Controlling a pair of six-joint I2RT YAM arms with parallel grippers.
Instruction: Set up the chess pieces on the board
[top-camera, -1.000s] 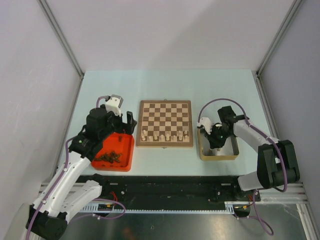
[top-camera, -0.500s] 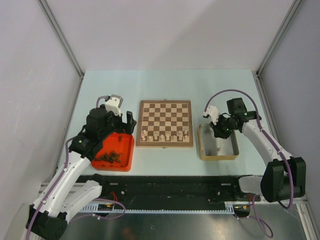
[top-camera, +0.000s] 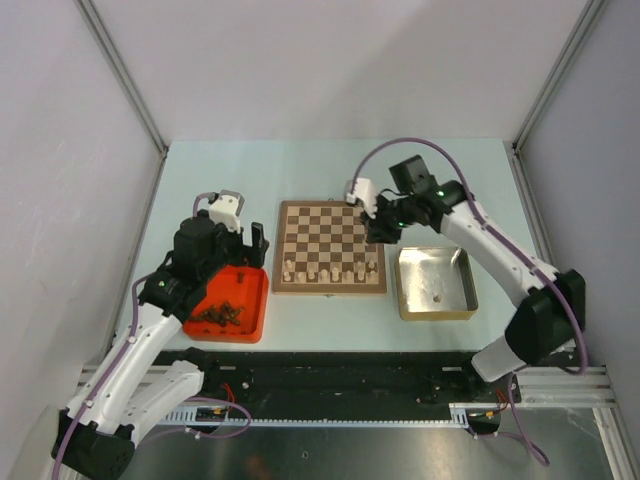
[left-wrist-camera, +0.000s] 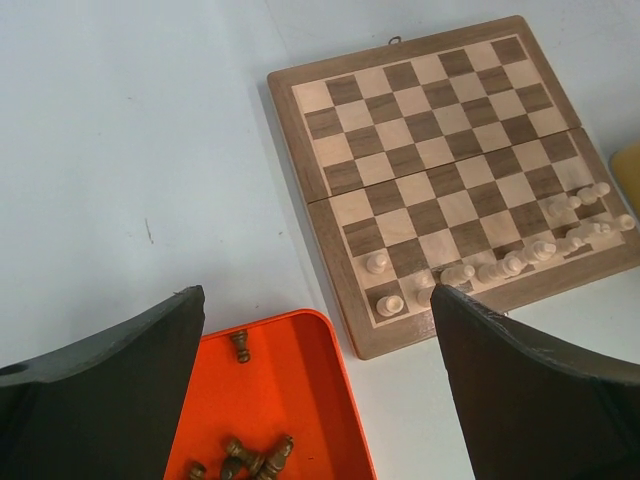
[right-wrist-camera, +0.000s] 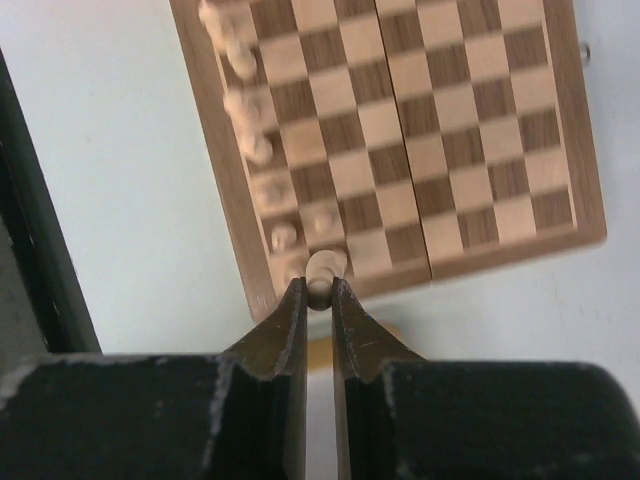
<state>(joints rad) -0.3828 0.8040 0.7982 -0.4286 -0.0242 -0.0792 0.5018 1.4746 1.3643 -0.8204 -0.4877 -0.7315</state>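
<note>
My right gripper needs to cross the board to the left in the top view, then lower and release, as the dark square (top-camera: 301, 266) beside the tray-side pawn is empty and lies below it.
The board (top-camera: 330, 225) lies mid-table, with several pale chess pieces (top-camera: 328, 270) standing in its two near rows. My right gripper (top-camera: 379, 229) hovers over the board's right edge. In the right wrist view that gripper (right-wrist-camera: 319, 290) is shut on a pale chess piece (right-wrist-camera: 321, 270) whose round head sticks out past the fingertips, above the board's (right-wrist-camera: 420, 130) corner beside the standing pieces (right-wrist-camera: 250, 130). My left gripper (top-camera: 251, 246) stands open and empty above the far end of the red tray (top-camera: 248, 287). The left wrist view shows it (left-wrist-camera: 315, 295) wide open over the tray (left-wrist-camera: 300, 400).
Dark brown pieces (top-camera: 220, 314) lie heaped in the red tray, several showing in the left wrist view (left-wrist-camera: 250, 455). A gold tin (top-camera: 436, 315) sits right of the board with one small thing (top-camera: 437, 297) left inside. Grey walls close in the table on three sides.
My right arm has lifted out of the gold tin and swung left and away to the board's right edge, holding a pale piece. The left arm has not moved.
</note>
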